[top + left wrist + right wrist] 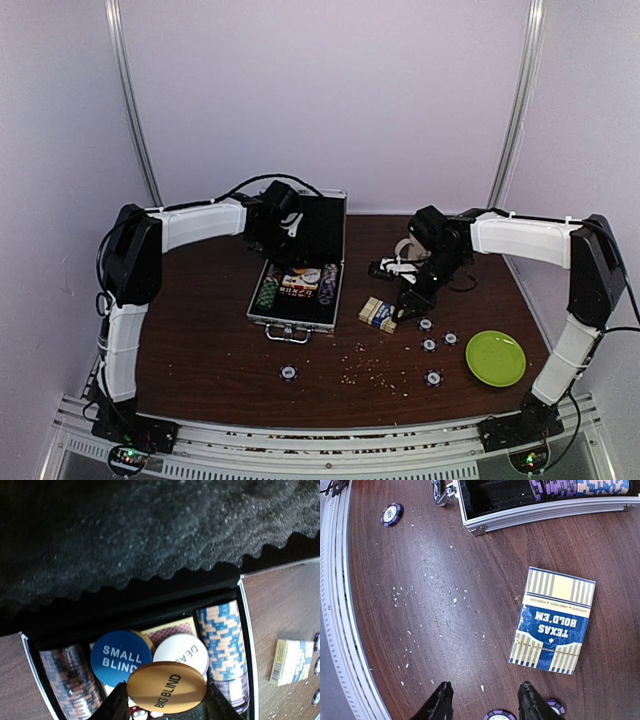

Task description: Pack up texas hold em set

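Note:
The blue disc sits packed alongside, so I will next lower my left gripper onto the white dealer disc [181, 649] below it and release the gold disc [166, 687] there.
The silver case [293, 322] lies open at the table's middle, with its black foam lid [150, 540] upright. My left gripper [166, 702] is shut on a gold "BIG BLIND" disc [166, 687] and holds it over the case's tray. Below it lie a blue "SMALL BLIND" disc [121, 656], a white dealer disc [181, 652], rows of chips [222, 640] and red dice [136, 713]. My right gripper [482, 700] is open and empty above the table. The blue-cream card deck [552, 620] lies just right of it. Two purple chips [499, 715] lie at its fingertips.
Loose chips lie right of the deck [429, 345], with another [433, 378] nearer the front edge and one [289, 373] in front of the case. A lime green plate [495, 357] sits at the right. A cream mug [405, 250] stands behind my right arm. Crumbs litter the front of the table.

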### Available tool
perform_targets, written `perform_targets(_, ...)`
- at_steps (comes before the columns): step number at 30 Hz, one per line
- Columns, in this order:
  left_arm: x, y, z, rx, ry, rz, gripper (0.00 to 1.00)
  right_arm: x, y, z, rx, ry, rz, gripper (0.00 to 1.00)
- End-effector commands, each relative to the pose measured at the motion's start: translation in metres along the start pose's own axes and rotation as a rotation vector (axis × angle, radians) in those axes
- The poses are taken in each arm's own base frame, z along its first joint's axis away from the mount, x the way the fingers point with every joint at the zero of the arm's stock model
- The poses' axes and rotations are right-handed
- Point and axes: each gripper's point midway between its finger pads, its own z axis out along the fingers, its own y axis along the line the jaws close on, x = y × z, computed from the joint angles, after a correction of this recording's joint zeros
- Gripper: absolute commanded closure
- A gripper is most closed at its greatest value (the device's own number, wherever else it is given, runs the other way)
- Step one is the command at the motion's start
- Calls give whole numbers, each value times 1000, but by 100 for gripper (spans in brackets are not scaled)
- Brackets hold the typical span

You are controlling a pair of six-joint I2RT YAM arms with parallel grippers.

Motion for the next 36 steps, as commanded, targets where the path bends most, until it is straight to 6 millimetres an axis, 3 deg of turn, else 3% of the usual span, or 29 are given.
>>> perform_targets(1,-16,-14,10,50,-32,19,63,-7,-1,-3,9,-5,-16,55)
perform_targets(19,1,-12,43,73,28,-23,60,-5,-2,1,3,10,-13,55)
perform_targets(36,3,-13,32,74,23,-34,47,-5,-2,1,0,11,-10,54)
